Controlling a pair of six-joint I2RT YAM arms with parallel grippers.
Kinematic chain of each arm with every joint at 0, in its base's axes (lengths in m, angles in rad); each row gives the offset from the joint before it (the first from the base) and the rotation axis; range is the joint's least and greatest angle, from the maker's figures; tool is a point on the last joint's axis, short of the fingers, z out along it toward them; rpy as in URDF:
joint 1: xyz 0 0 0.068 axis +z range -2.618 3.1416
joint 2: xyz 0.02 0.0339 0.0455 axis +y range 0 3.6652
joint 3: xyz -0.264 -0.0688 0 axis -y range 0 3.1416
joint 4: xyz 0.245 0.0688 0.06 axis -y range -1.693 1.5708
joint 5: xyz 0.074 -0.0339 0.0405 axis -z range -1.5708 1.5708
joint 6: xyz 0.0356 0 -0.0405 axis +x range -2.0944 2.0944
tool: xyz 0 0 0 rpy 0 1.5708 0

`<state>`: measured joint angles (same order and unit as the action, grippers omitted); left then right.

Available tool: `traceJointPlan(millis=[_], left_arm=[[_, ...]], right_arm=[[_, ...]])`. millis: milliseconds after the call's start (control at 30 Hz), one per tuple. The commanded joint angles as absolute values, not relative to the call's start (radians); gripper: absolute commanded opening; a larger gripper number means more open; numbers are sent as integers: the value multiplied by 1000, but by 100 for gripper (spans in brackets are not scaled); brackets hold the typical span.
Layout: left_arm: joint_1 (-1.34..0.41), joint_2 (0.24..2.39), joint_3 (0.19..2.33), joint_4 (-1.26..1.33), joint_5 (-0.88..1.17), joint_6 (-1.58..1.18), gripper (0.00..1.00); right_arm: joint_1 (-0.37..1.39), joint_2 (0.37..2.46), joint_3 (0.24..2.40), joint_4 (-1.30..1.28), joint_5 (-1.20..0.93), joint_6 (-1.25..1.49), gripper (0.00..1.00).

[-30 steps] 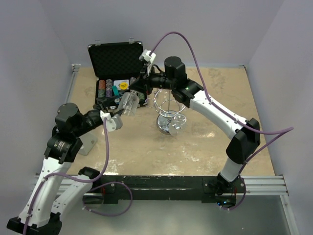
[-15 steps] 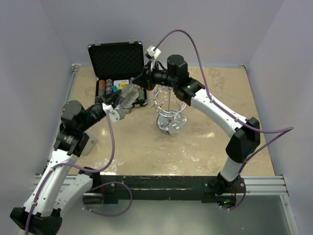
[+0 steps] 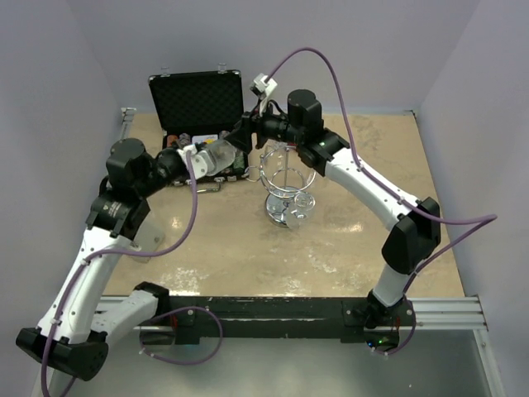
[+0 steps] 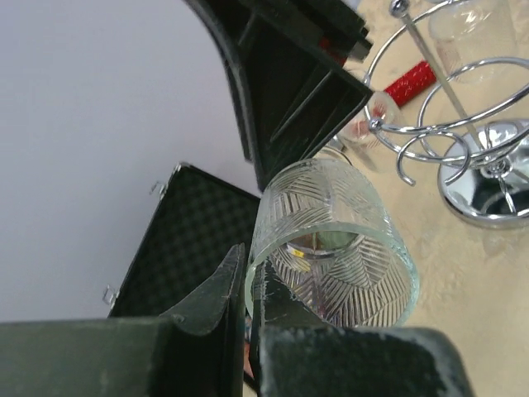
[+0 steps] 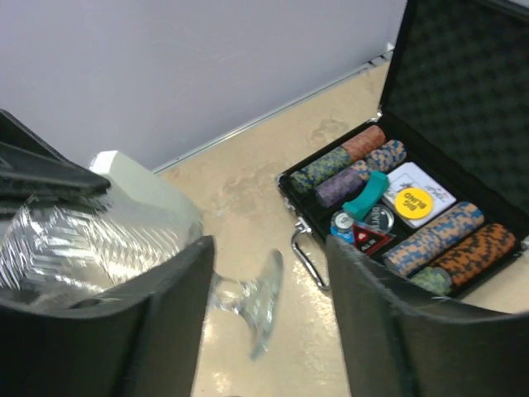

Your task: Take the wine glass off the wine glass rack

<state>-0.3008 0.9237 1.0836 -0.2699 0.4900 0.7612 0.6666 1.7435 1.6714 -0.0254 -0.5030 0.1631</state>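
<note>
The bare tabletop is below and back from the robot's left gripper, so the left gripper will next move down and back, tip the wine glass (image 3: 213, 157) upright, and then let go of it.
The wine glass (image 3: 213, 157), clear with a cut pattern, lies tilted in the air left of the wine glass rack (image 3: 283, 184), off its loops. My left gripper (image 3: 195, 157) is shut on its rim; the rim wall (image 4: 331, 240) sits pinched between the fingers (image 4: 223, 285). My right gripper (image 3: 241, 139) stands open around the stem end. In the right wrist view the foot (image 5: 263, 299) hangs free between the spread fingers (image 5: 173, 306). The chrome rack (image 4: 463, 124) stands on its mirrored base (image 4: 488, 194).
An open black chip case (image 3: 197, 107) lies behind the glass, with stacks of chips and cards (image 5: 405, 207) inside. Another clear glass (image 3: 304, 203) hangs on the rack's near right side. Grey walls close in the table at the back and both sides.
My left gripper closed on the glass rim, and the left arm swung up and back with it. The right gripper, shut on the stem before, has opened and let go.
</note>
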Motion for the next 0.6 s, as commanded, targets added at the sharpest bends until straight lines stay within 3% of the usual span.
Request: traceJointPlan(millis=[0,167,367,567], left_arm=[[-291,980,1296,-529,361,719,0],[-291,1083,1422,-829,333,778,0],[-295,1268,1471,-1198,370,834,0],[-295,1284,1358,-1089,344,813,0]], right_arm=[[631,1652,1703,44,-542,202,67],[559,1602,1697,31,-535,215,76],[454,1488,1632,-23,-522,150,79],[267,1320,1565,-188,-503,49,84]])
